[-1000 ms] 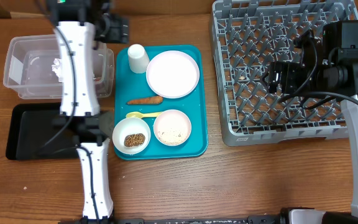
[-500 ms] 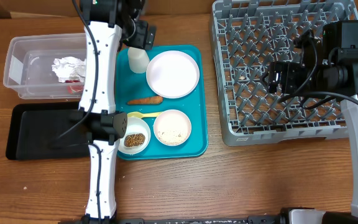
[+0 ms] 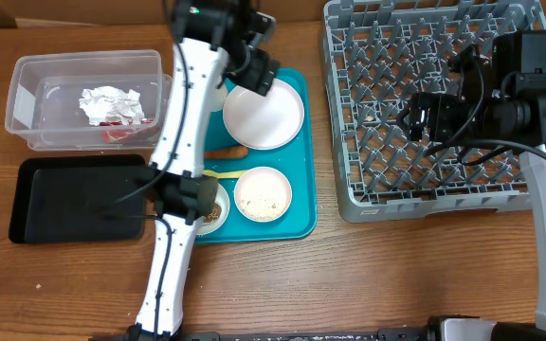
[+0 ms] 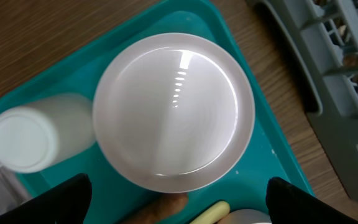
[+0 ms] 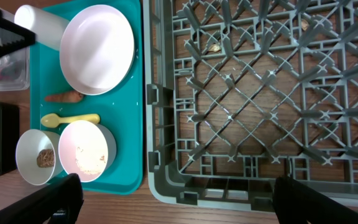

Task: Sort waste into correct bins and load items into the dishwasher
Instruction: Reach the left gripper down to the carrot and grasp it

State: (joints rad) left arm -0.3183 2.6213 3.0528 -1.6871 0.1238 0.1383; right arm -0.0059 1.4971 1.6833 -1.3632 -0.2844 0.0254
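The left gripper draws back from above the plate (image 3: 265, 114) and lowers onto the orange carrot piece (image 3: 227, 151) next, as that piece lies past the plate's near rim.
My left gripper (image 3: 259, 59) is open and empty, hovering above the round pale plate (image 3: 265, 114) on the teal tray; in the left wrist view (image 4: 179, 205) the plate (image 4: 174, 112) fills the middle. The white cup (image 4: 30, 134) lies beside the plate. The orange carrot piece (image 3: 227, 151), yellow spoon (image 3: 224, 174), rice bowl (image 3: 263, 194) and brown-bits bowl (image 3: 212, 214) sit lower on the tray. Crumpled white paper (image 3: 110, 99) and a red-and-white wrapper (image 3: 117, 131) lie in the clear tub (image 3: 36, 71). My right gripper (image 3: 425, 114) is open above the grey dish rack (image 3: 444, 194); it also shows in the right wrist view (image 5: 179, 202).
The black tray (image 3: 64, 199) lies in front of the tub, at the table's left. The teal tray (image 3: 300, 204) sits between the bins and the rack. My left arm crosses the tray's left side and hides the cup from overhead. A few crumbs lie in the rack (image 5: 213, 46).
My left arm has swung right, from over the clear tub to above the plate. The paper and wrapper in the tub are now uncovered. The right arm has not moved.
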